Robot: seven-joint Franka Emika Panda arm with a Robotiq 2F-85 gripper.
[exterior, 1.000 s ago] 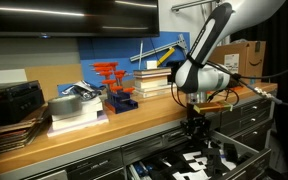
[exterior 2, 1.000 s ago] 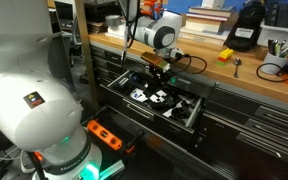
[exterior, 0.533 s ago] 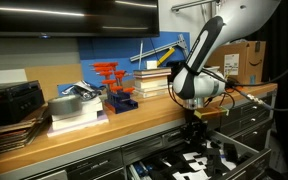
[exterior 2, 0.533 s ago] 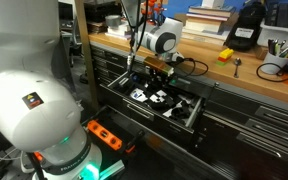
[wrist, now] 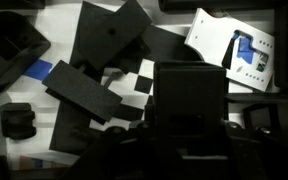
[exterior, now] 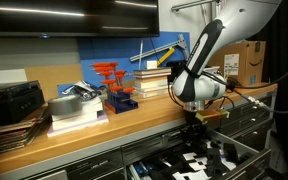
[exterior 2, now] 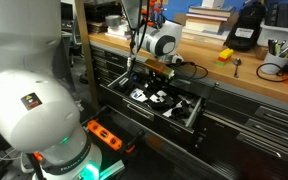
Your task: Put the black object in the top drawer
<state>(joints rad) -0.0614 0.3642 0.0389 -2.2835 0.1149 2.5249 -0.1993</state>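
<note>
My gripper lowers next, shifting slightly toward the spot (wrist: 174, 52) beside the white card, and releases the black object, since it still hangs above the drawer's bottom.
The top drawer (exterior 2: 190, 118) stands pulled open under the wooden bench, with a black-and-white inside; it also shows in an exterior view (exterior: 164, 165). My gripper (exterior: 194, 128) (exterior 2: 150, 72) hangs straight down over the open drawer, just above its contents. In the wrist view a dark blocky shape, the black object (wrist: 189, 95), sits between my jaws and fills the middle of the picture. The jaws (wrist: 184, 150) look shut on it, though they are very dark. Below it lie black foam pieces on the drawer's white floor (wrist: 64, 20).
The bench carries stacked books (exterior: 74, 110), a red-orange rack (exterior: 112, 75), a cardboard box (exterior: 242, 62), a black boxy device (exterior 2: 246, 30) and a yellow-orange item (exterior 2: 226, 55). Narrower drawers (exterior: 249, 125) stand beside the open one. A white card (wrist: 234, 50) lies in the drawer.
The arm has shifted slightly over the drawer, the wrist drawing a little closer to the bench. The gripper stays over the open drawer with the same hold.
</note>
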